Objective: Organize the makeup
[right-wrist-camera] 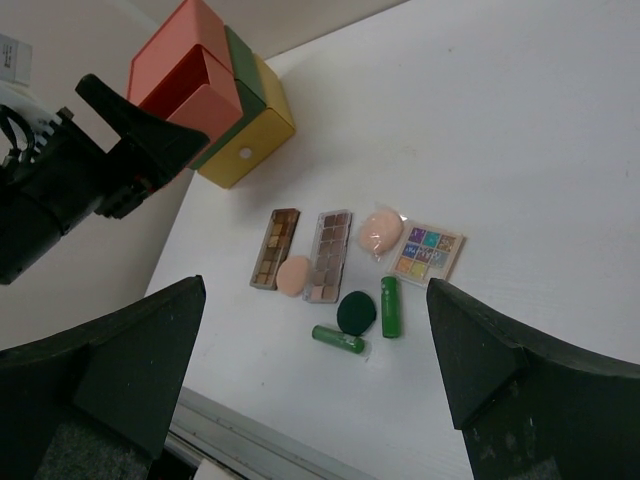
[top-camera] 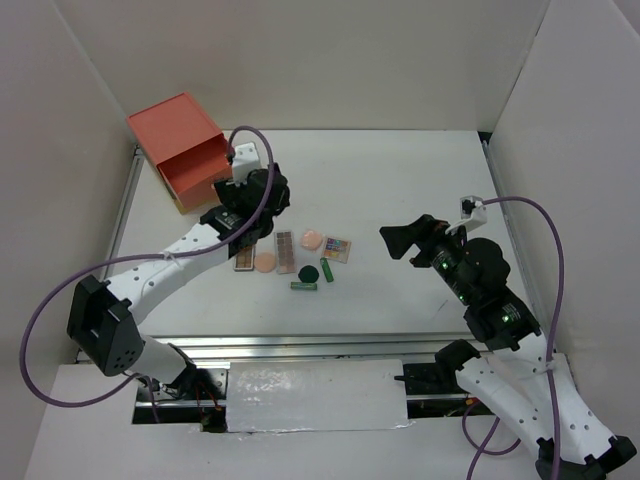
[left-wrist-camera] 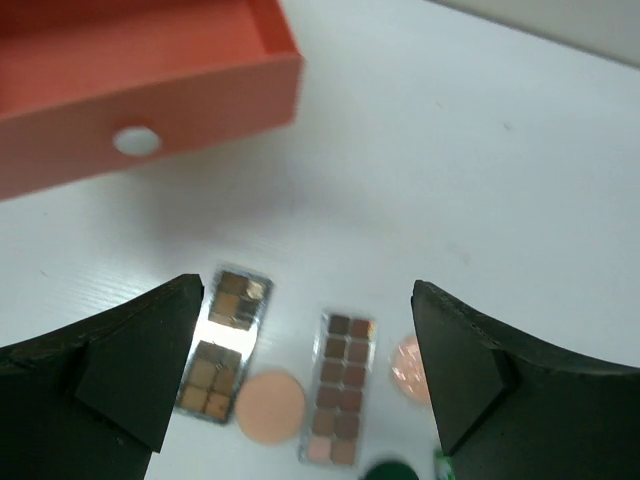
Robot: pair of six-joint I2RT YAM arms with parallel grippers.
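The left gripper draws back next and comes down onto the green tube nearest the bar [top-camera: 303, 286], which lies below and back from it, beside bare table.
The makeup lies in a cluster mid-table. Two brown palettes [top-camera: 285, 252] [right-wrist-camera: 275, 247] lie side by side with a peach disc [top-camera: 265, 263] between their near ends. To the right are a pink disc [top-camera: 311, 238] and a square multicolour palette [top-camera: 336, 248]. In front lie a dark-green disc [top-camera: 310, 271] and two green tubes [top-camera: 304, 286] [top-camera: 327, 269]. My left gripper [top-camera: 250, 205] is open and empty, above the brown palettes [left-wrist-camera: 340, 385] [left-wrist-camera: 225, 345]. My right gripper [top-camera: 400, 240] is open and empty, raised to the right of the cluster [right-wrist-camera: 356, 313].
The red-green-yellow drawer chest [top-camera: 175, 135] stands at the back left, its red drawer [left-wrist-camera: 150, 70] pulled out towards the makeup. White walls close in the table on three sides. A metal rail [top-camera: 300, 345] runs along the near edge.
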